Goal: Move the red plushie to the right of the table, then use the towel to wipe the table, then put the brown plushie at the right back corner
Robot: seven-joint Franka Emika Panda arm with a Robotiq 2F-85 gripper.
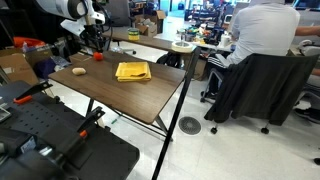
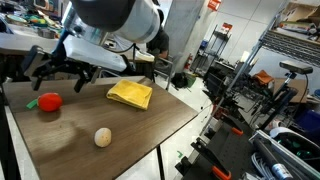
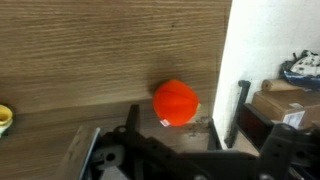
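The red plushie lies below my open gripper, in line with the gap between its fingers, so next I should lower my gripper around the plushie's round body and close.
The red plushie lies on the wooden table close to one edge, also in an exterior view and in the wrist view. The round brown plushie lies apart from it. The yellow towel lies folded mid-table. My gripper hangs open just above the red plushie, its fingers still higher than it, not touching.
The table edge runs just beside the red plushie, with white floor beyond. A person sits in an office chair past the far end. Cardboard boxes and black equipment stand around the table. Metal racks stand on one side.
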